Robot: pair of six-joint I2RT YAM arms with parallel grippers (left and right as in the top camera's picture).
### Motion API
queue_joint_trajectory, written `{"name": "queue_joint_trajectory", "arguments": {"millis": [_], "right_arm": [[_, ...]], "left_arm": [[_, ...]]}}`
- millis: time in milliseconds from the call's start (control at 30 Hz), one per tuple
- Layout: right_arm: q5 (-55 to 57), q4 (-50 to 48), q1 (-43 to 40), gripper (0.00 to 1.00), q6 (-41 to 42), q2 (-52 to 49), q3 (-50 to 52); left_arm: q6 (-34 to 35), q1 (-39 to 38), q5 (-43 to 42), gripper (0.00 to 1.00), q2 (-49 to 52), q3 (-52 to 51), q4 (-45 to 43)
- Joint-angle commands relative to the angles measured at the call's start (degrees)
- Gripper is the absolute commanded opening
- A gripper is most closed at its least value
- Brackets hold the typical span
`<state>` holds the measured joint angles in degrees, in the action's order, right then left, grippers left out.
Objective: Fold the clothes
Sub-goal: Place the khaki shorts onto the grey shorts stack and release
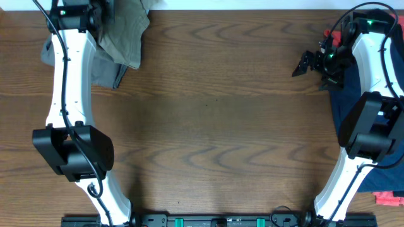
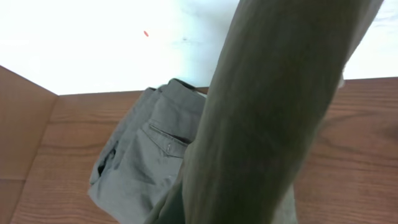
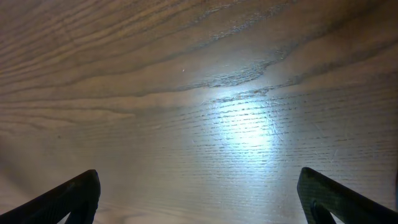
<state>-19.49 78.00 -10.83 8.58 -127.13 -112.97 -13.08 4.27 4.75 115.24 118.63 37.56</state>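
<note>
My left gripper brings the grey-olive shorts down toward that folded grey pair next, then opens.
My left gripper is at the table's far left corner, shut on a grey-olive pair of shorts that drapes from it. In the left wrist view this cloth hangs right in front of the camera and hides the fingers. A second grey pair lies bunched on the table below, also seen under the left arm in the overhead view. My right gripper is open and empty above bare wood. A dark navy pair lies at the right edge under the right arm. No khaki-beige pair is in view.
The wooden table spans the view. A red object lies at the near right corner. A white wall rises behind the table's far edge.
</note>
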Motion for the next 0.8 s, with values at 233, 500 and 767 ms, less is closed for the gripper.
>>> {"name": "queue_joint_trajectory", "arguments": {"millis": [233, 500, 767], "right_arm": [[0.0, 0.0, -0.1, 0.99, 0.6, -0.2, 0.2], [0.0, 0.0, -0.1, 0.99, 0.6, -0.2, 0.2], [0.0, 0.0, -0.1, 0.99, 0.6, -0.2, 0.2]], "left_arm": [[1.4, 4.4, 0.9, 0.11, 6.2, 0.6, -2.5], [1.3, 8.3, 0.9, 0.16, 12.4, 0.6, -9.5], [1.4, 12.4, 0.9, 0.98, 15.5, 0.6, -12.7]]}}
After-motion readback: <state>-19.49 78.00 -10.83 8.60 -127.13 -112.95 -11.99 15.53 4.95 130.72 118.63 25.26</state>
